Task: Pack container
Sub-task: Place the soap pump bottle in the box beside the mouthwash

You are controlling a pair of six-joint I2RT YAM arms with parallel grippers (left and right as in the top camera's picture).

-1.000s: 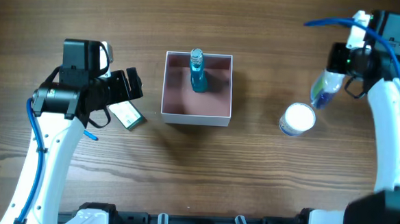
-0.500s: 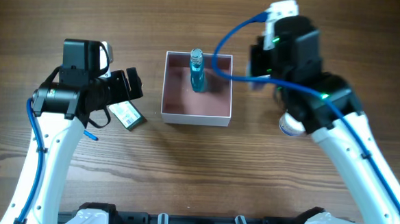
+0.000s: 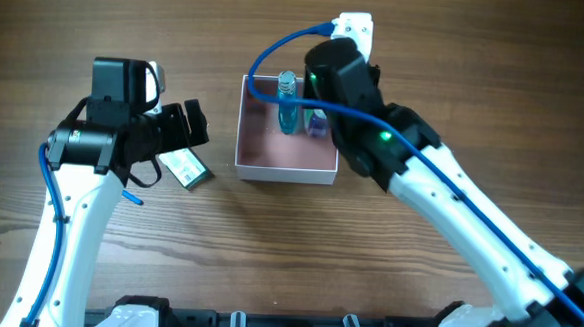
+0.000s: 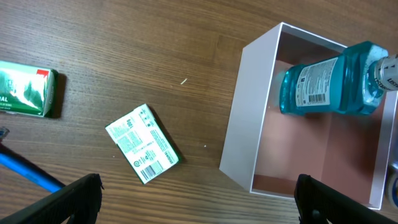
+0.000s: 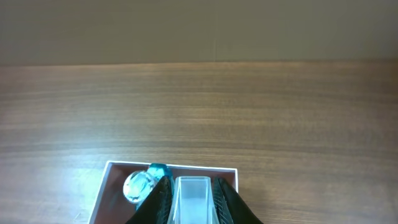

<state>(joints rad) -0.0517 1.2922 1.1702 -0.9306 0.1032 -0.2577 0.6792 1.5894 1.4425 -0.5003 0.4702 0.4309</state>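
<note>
Next, my right gripper goes down and releases the clear bottle (image 3: 317, 126) into the container's open part beside the blue bottle, since that bottle leaves room there.
The container (image 3: 286, 167), a square white box with a pink inside, sits mid-table. A blue bottle (image 3: 288, 105) stands in its far middle part. My right gripper (image 3: 320, 115) is shut on a small clear bottle (image 3: 317, 126) and holds it over the container's far right part, beside the blue bottle. In the right wrist view the clear bottle (image 5: 193, 198) sits between the fingers (image 5: 191, 205), above the container (image 5: 186, 168). My left gripper (image 3: 190, 125) is open and empty, left of the container (image 4: 245, 134).
A white and green packet (image 3: 188, 168) lies under my left gripper and also shows in the left wrist view (image 4: 142, 144). A green packet (image 4: 25, 93) lies further left. The right arm (image 3: 450, 207) stretches across the table's right half.
My right arm swung from the far right of the table to over the container, carrying the small clear bottle. The left arm has not moved.
</note>
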